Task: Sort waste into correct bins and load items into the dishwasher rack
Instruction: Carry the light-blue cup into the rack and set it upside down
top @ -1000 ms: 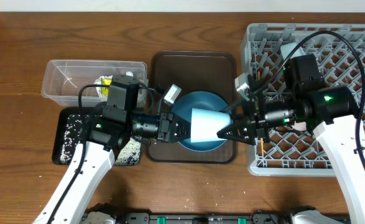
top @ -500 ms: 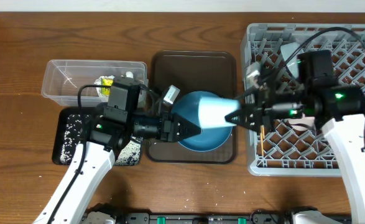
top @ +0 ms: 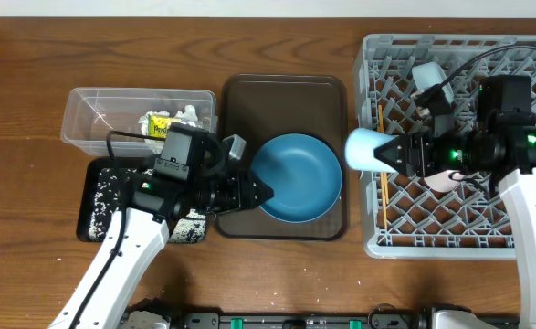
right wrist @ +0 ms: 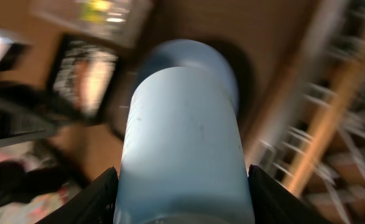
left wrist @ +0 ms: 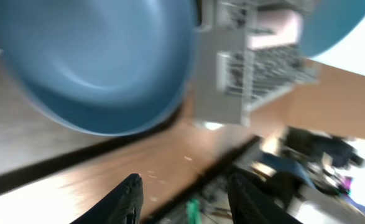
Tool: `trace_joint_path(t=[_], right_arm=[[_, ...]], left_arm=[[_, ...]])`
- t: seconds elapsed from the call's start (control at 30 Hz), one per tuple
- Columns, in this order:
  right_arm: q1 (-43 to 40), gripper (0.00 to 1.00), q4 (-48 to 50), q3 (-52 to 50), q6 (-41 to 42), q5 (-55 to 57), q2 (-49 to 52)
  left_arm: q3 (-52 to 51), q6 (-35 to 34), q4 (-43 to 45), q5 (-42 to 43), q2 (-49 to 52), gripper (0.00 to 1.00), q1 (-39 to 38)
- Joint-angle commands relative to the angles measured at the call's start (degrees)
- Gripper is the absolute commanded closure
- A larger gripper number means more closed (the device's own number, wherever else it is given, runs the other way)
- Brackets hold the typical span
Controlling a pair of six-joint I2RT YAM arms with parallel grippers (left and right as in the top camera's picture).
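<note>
The light-blue cup hangs over the rack's rim, so I should move my right gripper past the chopsticks, then tilt it downward and lower the cup beside the pinkish item.
The light-blue cup (top: 362, 149) hangs sideways over the left rim of the grey dishwasher rack (top: 459, 239). My right gripper (top: 392, 153) is shut on it, and in the right wrist view the cup (right wrist: 182, 130) fills the space between the black fingers (right wrist: 100, 200). My left gripper (top: 262, 192) stands open and empty at the left edge of the blue plate (top: 297, 178). In the left wrist view its fingertips (left wrist: 131, 194) frame bare table and a green part of my base below the plate (left wrist: 95, 62). The rack holds a white cup (top: 429, 75) and wooden chopsticks (top: 383, 196).
The plate lies on a brown serving tray (top: 284, 90). A clear tub (top: 85, 114) at the left holds a yellow-green wrapper (top: 158, 122) and white tissue (top: 189, 114). Below it sits a black tray (top: 103, 196) speckled with rice. A pinkish item (top: 446, 179) lies in the rack under my right arm.
The left gripper opened, let go of the light-blue cup and drew back left. The right gripper carried the cup rightward from above the plate to the rack's left rim.
</note>
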Motion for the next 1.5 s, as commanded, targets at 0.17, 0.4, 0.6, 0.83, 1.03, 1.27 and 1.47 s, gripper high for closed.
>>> trace_joint_path(t=[0.17, 0.4, 0.6, 0.83, 1.03, 1.27, 1.47], right_arm=[[-0.7, 0.64, 0.8, 0.2, 10.4, 22.7, -1.5], [-0.6, 0.68, 2.7, 0.2, 14.4, 29.6, -1.5], [-0.6, 0.68, 4.1, 0.2, 14.9, 34.4, -1.3], [-0.6, 0.67, 4.4, 0.0, 14.8, 34.4, 0.8], [-0.6, 0.66, 6.0, 0.0, 14.8, 34.4, 4.7], [-0.6, 0.65, 7.9, 0.0, 14.1, 34.4, 9.4], [-0.6, 0.64, 9.7, 0.0, 14.2, 34.4, 12.9]], left_arm=[[-0.1, 0.3, -0.5, -18.1, -0.4, 0.20, -0.1], [-0.1, 0.3, -1.4, -22.5, -0.4, 0.10, -0.1], [-0.1, -0.4, -1.4, -22.4, -0.4, 0.08, -0.1], [-0.1, -0.4, -1.4, -22.5, -0.4, 0.03, -0.1], [-0.1, -0.4, -1.4, -22.5, -0.4, 0.02, -0.1], [-0.1, -0.3, -1.4, -22.5, -0.4, 0.02, -0.1], [-0.1, -0.3, -1.4, -22.5, -0.4, 0.02, -0.1]])
